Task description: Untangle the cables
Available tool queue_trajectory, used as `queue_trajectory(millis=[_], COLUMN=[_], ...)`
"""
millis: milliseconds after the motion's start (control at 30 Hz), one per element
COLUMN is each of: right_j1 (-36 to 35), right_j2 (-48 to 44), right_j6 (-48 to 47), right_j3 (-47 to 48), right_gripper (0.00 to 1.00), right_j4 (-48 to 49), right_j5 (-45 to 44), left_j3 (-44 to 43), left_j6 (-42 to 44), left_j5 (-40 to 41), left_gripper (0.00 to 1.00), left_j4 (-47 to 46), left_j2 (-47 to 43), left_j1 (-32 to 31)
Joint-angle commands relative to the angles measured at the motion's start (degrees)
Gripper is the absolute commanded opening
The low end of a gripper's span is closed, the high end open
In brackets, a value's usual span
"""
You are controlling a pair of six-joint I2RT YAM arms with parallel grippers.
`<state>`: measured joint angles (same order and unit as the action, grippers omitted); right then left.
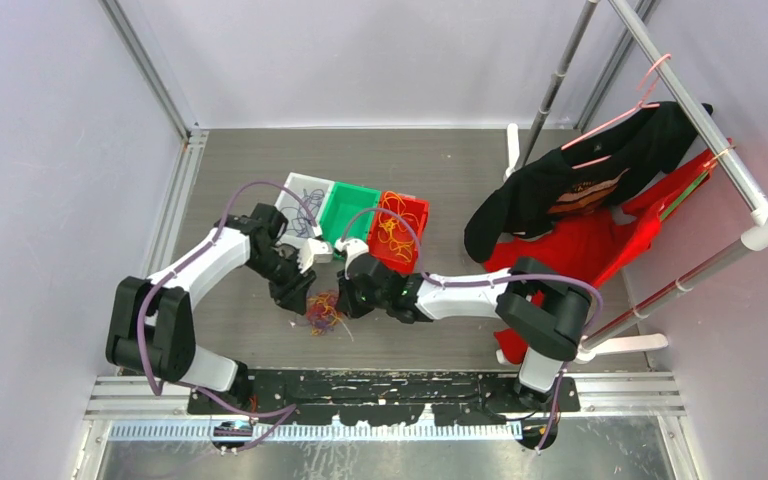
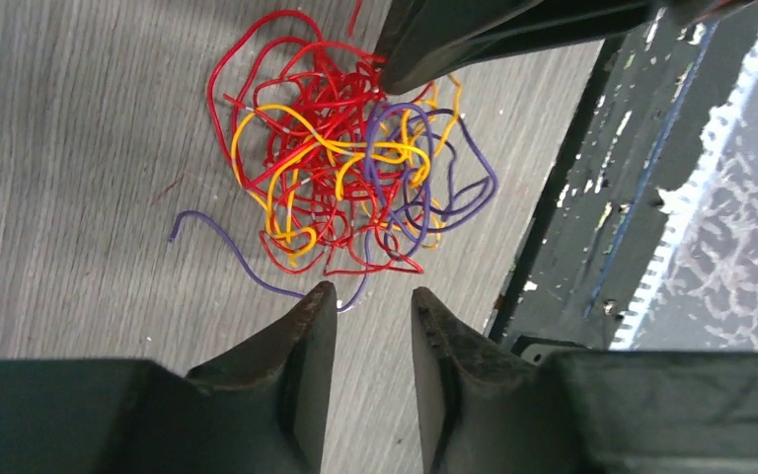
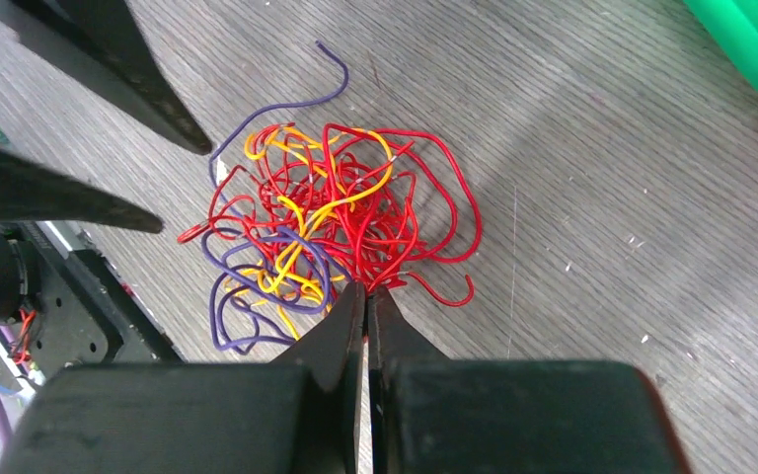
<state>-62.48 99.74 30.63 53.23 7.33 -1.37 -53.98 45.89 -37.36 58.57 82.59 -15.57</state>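
My right gripper draws to the right in the top view next and releases on the tabletop by the red bin, since purple pieces of the cables cross the red ones.
The cables point(image 1: 323, 312) lie as a fist-sized tangle of red, orange-yellow and purple strands on the grey table, between my two grippers. In the right wrist view my right gripper point(image 3: 366, 286) is shut, its tips pinching red strands at the near edge of the cables point(image 3: 326, 227). My left gripper point(image 2: 370, 291) stands partly open at the opposite edge of the cables point(image 2: 345, 168). A loose purple strand point(image 2: 257, 276) curls past its tips without being gripped. The left gripper's fingers point(image 3: 158, 109) also show in the right wrist view.
Three bins stand behind the tangle: white point(image 1: 292, 188), green point(image 1: 352, 190), and red point(image 1: 415, 207) with yellow strands in it. A rack with black and red garments point(image 1: 580, 190) fills the right side. The black base rail point(image 1: 380, 390) runs along the near edge.
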Motion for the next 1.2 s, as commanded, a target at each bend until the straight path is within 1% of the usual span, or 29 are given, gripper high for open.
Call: queue_trajectory(millis=[0,100,200,267,367,433,533,600,700,833,933,1000,1067,1133,1167], right_j1=[0.0,0.1,0.2,0.1,0.1,0.1,0.1,0.1,0.1,0.1,0.1,0.1,0.1,0.1,0.1], right_j2=[-5.1,-5.5,-5.5,-5.6,-6.2,-6.5,-7.2,-7.3,-7.0,-6.7,-6.7,-6.7,-6.7,-6.7,-6.7], right_j6=[1.6,2.6,3.5,3.7,4.1,4.2,4.6,4.5,4.9,5.1,5.1,5.4,5.6,5.9,6.1], right_j3=[-1.3,-2.5,-3.4,-3.9,-4.8,-5.2,-6.1,-6.4,-6.4,-6.1,-6.4,-6.6,-7.0,-7.4,-7.7], right_gripper=[0.04,0.04,0.04,0.07,0.07,0.11,0.13,0.13,0.13,0.13,0.12,0.12,0.11,0.09,0.09], right_j4=[7.3,8.2,9.0,9.0,9.4,9.3,10.0,10.2,10.7,11.0,11.0,11.2,11.3,11.8,12.0], right_j5=[1.1,1.1,0.4,-0.4,-2.1,-3.2,-4.6,-5.5,-5.7,-5.7,-5.9,-6.0,-6.0,-6.0,-6.0], left_j3=[2.3,2.7,2.7,2.7,2.8,2.3,1.8,1.9,2.8,3.9,5.7,6.5,6.8,6.6,6.6], left_j6=[-3.5,-4.6,-4.2,-2.3,1.2,5.8,13.1,14.8,11.3,5.6,0.0,-3.0,-5.2,-5.9,-6.5], left_j5=[0.6,-0.5,-1.2,-1.7,-1.1,-1.6,-1.4,-1.1,-2.0,-1.9,2.1,3.9,4.5,3.0,2.7], left_gripper=[0.31,0.28,0.3,0.38,0.49,0.56,0.6,0.62,0.64,0.64,0.64,0.63,0.6,0.55,0.5], left_j4=[-8.2,-9.7,-8.7,-6.5,-3.8,0.6,7.0,8.1,4.8,-0.3,-6.6,-10.8,-14.8,-15.6,-16.0], left_j2=[0.4,0.1,-0.5,-1.0,-1.6,-2.0,-3.9,-5.7,-7.2,-6.2,-4.4,-3.3,-2.8,-2.4,-2.4], left_j1=[-0.7,-1.1,-1.8,-2.1,-2.2,-2.2,-2.2,-2.2,-2.6,-5.1,-8.2,-8.9,-8.9,-8.9,-8.9])
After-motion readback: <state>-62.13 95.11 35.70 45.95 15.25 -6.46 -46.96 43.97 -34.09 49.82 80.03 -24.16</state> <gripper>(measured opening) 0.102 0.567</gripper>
